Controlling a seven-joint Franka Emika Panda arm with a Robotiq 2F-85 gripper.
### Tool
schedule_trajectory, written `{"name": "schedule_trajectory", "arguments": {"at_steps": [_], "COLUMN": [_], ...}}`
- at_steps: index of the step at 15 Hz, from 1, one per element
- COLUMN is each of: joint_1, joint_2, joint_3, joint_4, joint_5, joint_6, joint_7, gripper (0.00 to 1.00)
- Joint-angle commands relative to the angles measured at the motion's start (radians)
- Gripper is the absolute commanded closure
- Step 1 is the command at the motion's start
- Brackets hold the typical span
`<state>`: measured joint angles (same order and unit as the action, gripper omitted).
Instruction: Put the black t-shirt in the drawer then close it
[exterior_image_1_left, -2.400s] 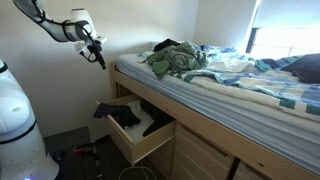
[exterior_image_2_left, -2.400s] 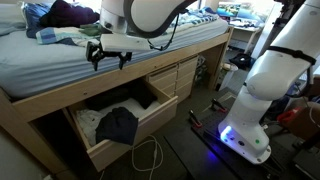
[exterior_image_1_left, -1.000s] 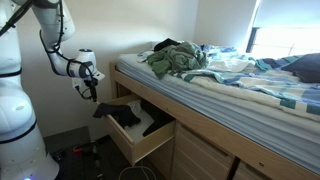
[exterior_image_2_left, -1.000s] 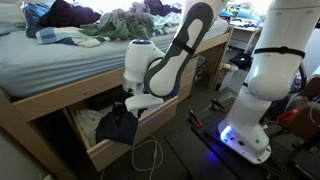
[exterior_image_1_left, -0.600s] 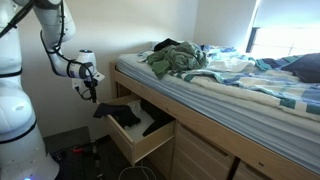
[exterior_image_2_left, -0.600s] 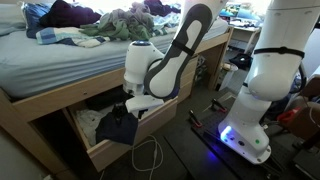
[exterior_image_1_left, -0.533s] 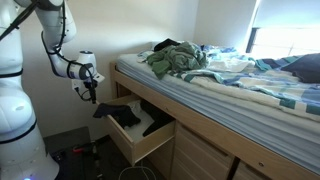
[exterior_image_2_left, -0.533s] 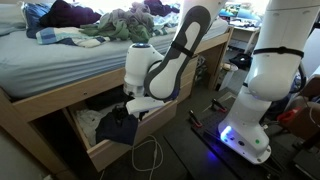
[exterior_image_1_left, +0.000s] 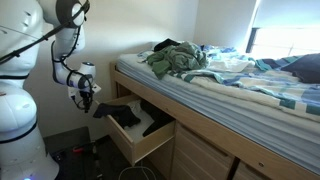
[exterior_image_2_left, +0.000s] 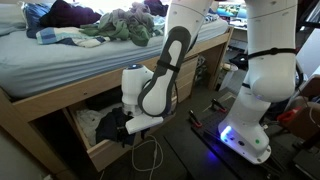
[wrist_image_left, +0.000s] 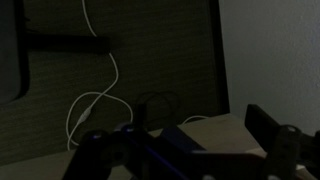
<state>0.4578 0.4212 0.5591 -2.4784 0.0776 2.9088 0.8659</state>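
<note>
The robot should next lower its gripper toward the drawer's near end and turn it square to that board, because the draped part of the black t-shirt (exterior_image_2_left: 108, 127) (wrist_image_left: 180, 138) is below it.
The black t-shirt (exterior_image_1_left: 117, 111) lies in the open wooden drawer (exterior_image_1_left: 141, 150) under the bed, with part of it draped over the drawer's near end. My gripper (exterior_image_1_left: 84, 103) hangs low beside that end of the drawer, fingers down, open and empty. In an exterior view the gripper (exterior_image_2_left: 112, 131) is at the drawer's front edge (exterior_image_2_left: 100, 155), and it hides a small part of the shirt. The wrist view is dark: my two fingers (wrist_image_left: 180, 150) stand wide apart around a wooden drawer corner (wrist_image_left: 215, 133) above the floor.
The bed (exterior_image_1_left: 230, 85) carries a pile of clothes (exterior_image_1_left: 175, 58) above the drawer. A white cloth (exterior_image_2_left: 88, 122) lies in the drawer. A white cable (exterior_image_2_left: 150, 160) lies on the floor by the drawer. The robot base (exterior_image_2_left: 255, 120) stands nearby.
The arm has come down from bed height to the drawer's level. In the last half second the gripper dropped a little lower, toward the drawer's front edge. It stays empty.
</note>
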Motion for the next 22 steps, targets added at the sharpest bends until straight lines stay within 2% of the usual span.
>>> {"name": "schedule_trajectory", "arguments": {"at_steps": [1,3,6,9,14,15,17,22], "joint_1": [0.072,0.158,0.329,0.466,0.632,0.651,0.687,0.742], "joint_2": [0.065,0.067,0.080,0.111,0.173,0.184,0.200,0.204], "joint_3": [-0.056,-0.146,-0.330,-0.475,-0.631,-0.646,-0.676,-0.729], "joint_4": [0.068,0.091,0.124,0.154,0.219,0.231,0.249,0.259], "joint_5": [0.045,0.011,-0.057,-0.102,-0.125,-0.122,-0.116,-0.110], "joint_6": [-0.001,-0.023,-0.047,-0.037,-0.027,-0.028,-0.026,-0.016], "joint_7": [-0.075,-0.059,-0.009,0.020,0.072,0.070,0.076,0.077], "gripper": [0.00,0.00,0.00,0.00,0.00,0.25,0.34,0.73]}}
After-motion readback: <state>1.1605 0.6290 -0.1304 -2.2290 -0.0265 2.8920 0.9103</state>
